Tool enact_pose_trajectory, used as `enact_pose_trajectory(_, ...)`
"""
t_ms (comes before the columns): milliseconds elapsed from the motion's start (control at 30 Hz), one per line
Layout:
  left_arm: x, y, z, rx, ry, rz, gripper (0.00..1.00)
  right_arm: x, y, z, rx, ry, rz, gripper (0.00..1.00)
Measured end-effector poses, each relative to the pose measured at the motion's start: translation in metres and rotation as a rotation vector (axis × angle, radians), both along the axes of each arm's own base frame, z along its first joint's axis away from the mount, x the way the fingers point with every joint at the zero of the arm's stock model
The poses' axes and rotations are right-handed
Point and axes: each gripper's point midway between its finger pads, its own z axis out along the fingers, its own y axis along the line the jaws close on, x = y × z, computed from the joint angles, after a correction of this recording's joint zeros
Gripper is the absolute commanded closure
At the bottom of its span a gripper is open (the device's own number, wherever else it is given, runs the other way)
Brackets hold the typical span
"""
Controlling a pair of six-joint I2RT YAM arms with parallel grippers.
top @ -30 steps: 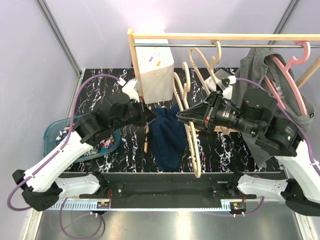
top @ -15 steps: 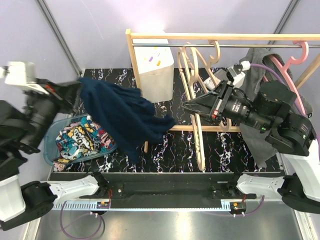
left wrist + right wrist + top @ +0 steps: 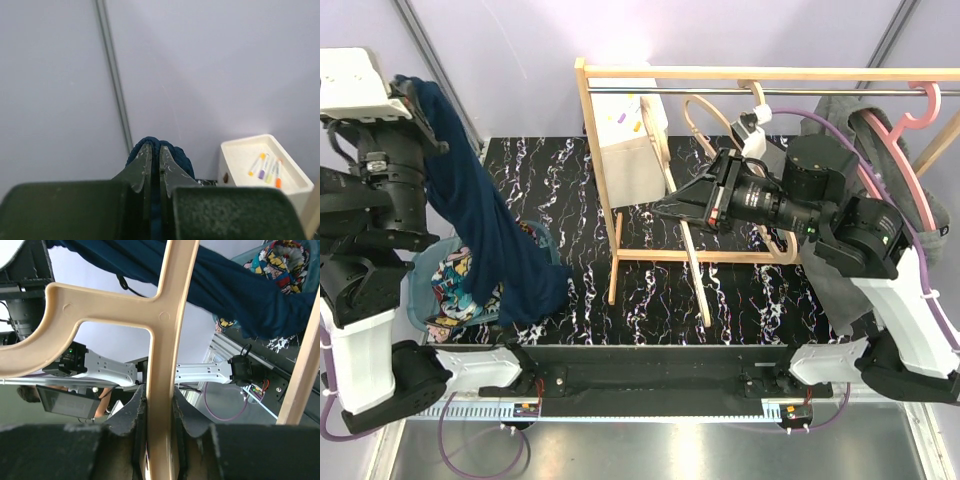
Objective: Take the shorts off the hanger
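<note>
My left gripper moves down toward the teal basket next and lets go of the navy blue shorts [image 3: 485, 230] over it, since they hang clear of the wooden hanger.
The navy blue shorts [image 3: 485, 230] hang off the hanger from my left gripper [image 3: 415, 88], which is raised high at the far left and shut on a fold of them [image 3: 172, 152]. Their lower end hangs down over the teal basket [image 3: 418, 290]. My right gripper [image 3: 662, 210] is shut on the wooden hanger [image 3: 697, 285], whose hook is off the rail [image 3: 780, 90]. In the right wrist view the gripper [image 3: 160, 397] clamps the hanger's bar [image 3: 167, 315]. Cartoon-print shorts [image 3: 452, 285] lie in the basket. Dark grey shorts [image 3: 825, 130] hang on a pink hanger [image 3: 905, 165] at the right.
A wooden clothes rack [image 3: 595, 160] stands across the back of the black marbled table [image 3: 650, 300]. A white box [image 3: 638, 140] with markers sits behind its left post, also visible in the left wrist view [image 3: 260, 165]. Purple walls close in both sides.
My left gripper has carried the navy shorts up and further left, so they now hang slanting over the basket. The right gripper has moved the wooden hanger slightly leftward.
</note>
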Motion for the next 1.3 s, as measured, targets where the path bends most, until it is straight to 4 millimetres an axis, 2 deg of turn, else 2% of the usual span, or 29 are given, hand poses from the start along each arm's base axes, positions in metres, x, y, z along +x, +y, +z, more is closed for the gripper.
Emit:
enact_pose_trajectory(67,-0.001,0.007,0.007,0.019,-0.026,0.038,1.00,0.000,0.004,0.001,-0.003,-0.006,0.018,1.00)
enact_pose_trajectory(167,0.004,0.019,0.002,0.031,-0.018,0.111,1.00,0.002,0.010,-0.001,-0.020,-0.005,0.038,1.00)
enact_pose_trajectory(367,0.035,0.064,-0.039,0.043,0.112,0.292,1.00,0.008,0.029,-0.016,-0.066,0.032,0.094,1.00)
enact_pose_trajectory(467,0.052,0.077,-0.062,0.019,0.185,0.316,1.00,0.012,0.035,-0.028,-0.094,0.062,0.116,1.00)
enact_pose_trajectory(567,0.057,0.090,-0.080,-0.031,0.230,0.327,1.00,0.018,0.038,-0.032,-0.103,0.076,0.118,1.00)
enact_pose_trajectory(667,0.055,0.101,-0.087,-0.105,0.237,0.344,1.00,0.022,0.037,-0.030,-0.102,0.073,0.115,1.00)
enact_pose_trajectory(767,0.051,0.102,-0.078,-0.150,0.204,0.325,1.00,0.023,0.031,-0.023,-0.095,0.060,0.106,1.00)
enact_pose_trajectory(900,0.037,0.099,-0.041,-0.185,0.092,0.307,1.00,0.022,0.027,-0.019,-0.090,0.053,0.104,1.00)
enact_pose_trajectory(1133,-0.014,0.109,0.012,-0.201,-0.113,0.362,1.00,0.022,0.027,-0.021,-0.096,0.057,0.106,1.00)
enact_pose_trajectory(1233,-0.029,0.111,0.017,-0.207,-0.151,0.381,1.00,0.022,0.027,-0.021,-0.096,0.057,0.107,1.00)
enact_pose_trajectory(1300,-0.034,0.113,0.007,-0.216,-0.144,0.391,1.00,0.022,0.027,-0.021,-0.095,0.056,0.107,1.00)
